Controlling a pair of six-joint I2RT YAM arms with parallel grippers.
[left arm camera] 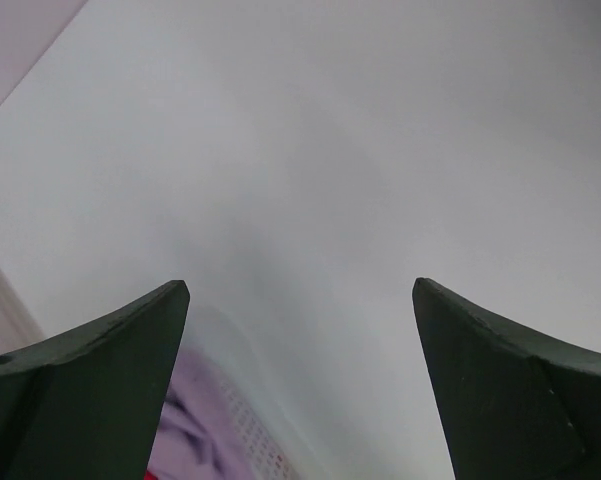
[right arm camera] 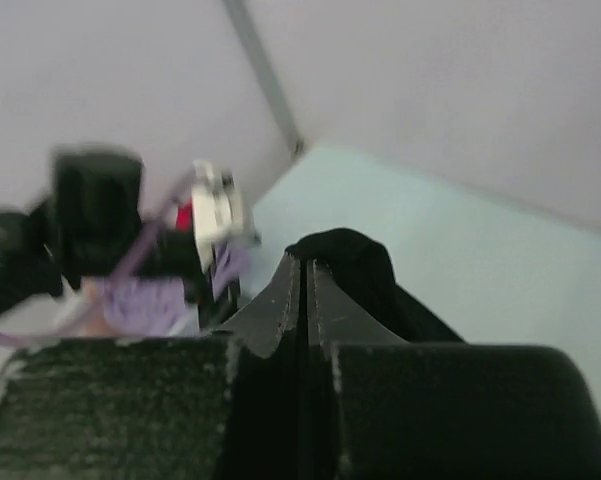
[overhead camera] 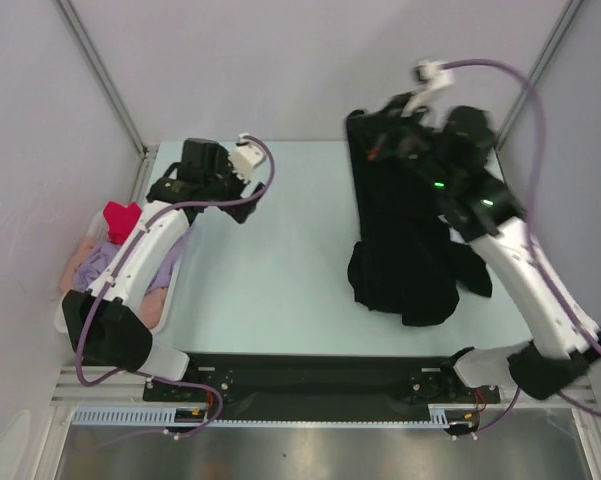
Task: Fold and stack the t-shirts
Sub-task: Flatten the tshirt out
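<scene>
Only my right gripper holds the black t-shirt (overhead camera: 400, 240). I will move my left gripper down, back and to the right in the top view, onto the t-shirt's basket-side edge (overhead camera: 358, 272).
My right gripper (overhead camera: 372, 128) is shut on the black t-shirt (overhead camera: 400, 240) and holds it up over the far right of the table, its lower end bunched on the table. In the right wrist view the closed jaws (right arm camera: 305, 262) pinch a fold of the black t-shirt (right arm camera: 355, 265). My left gripper (overhead camera: 192, 152) is open and empty, raised at the far left of the table over a bare stretch right of the basket; its fingers (left arm camera: 100, 380) stand wide apart. A red t-shirt (overhead camera: 122, 219), a lavender one (overhead camera: 98, 260) and a pale pink one (overhead camera: 72, 270) lie in the white basket.
The white lattice basket (overhead camera: 163, 312) sits at the table's left edge, partly under my left arm; its rim (left arm camera: 250, 420) shows in the left wrist view. Grey walls enclose the pale green table (overhead camera: 270, 270) on three sides. A metal post (overhead camera: 100, 70) stands at the far left corner.
</scene>
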